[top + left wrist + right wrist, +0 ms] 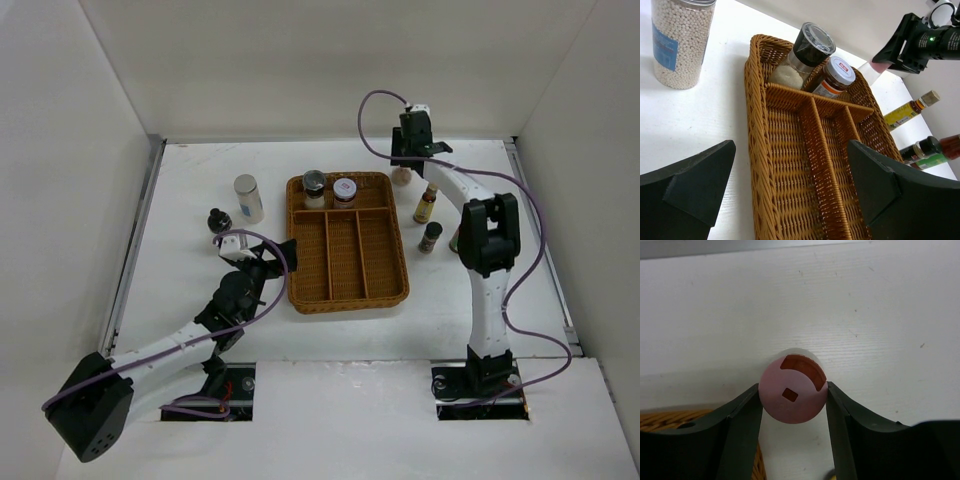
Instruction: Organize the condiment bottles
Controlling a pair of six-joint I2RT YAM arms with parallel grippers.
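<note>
I will next lift my right gripper left in the top view, over the tray's rim to its empty spot beside the jar [345,190], then lower it and release.
My right gripper [407,160] is shut on a pink-capped bottle [792,392], its fingers pressing both sides of the cap, just beyond the far right corner of the wicker tray [385,285]. A black-capped grinder [314,187] and a red-and-white-capped jar [345,190] stand in the tray's far compartment. A white cylinder [248,198] and a small black-capped bottle [218,220] stand left of the tray. A yellow-labelled bottle [426,205] and a dark bottle [431,237] stand right of it. My left gripper [262,262] is open and empty over the tray's near left part [790,190].
The tray's three long compartments [785,165] hold nothing. A yellow-capped green bottle [945,150] stands partly hidden by the right arm [488,235]. White walls close in the table at the back and both sides.
</note>
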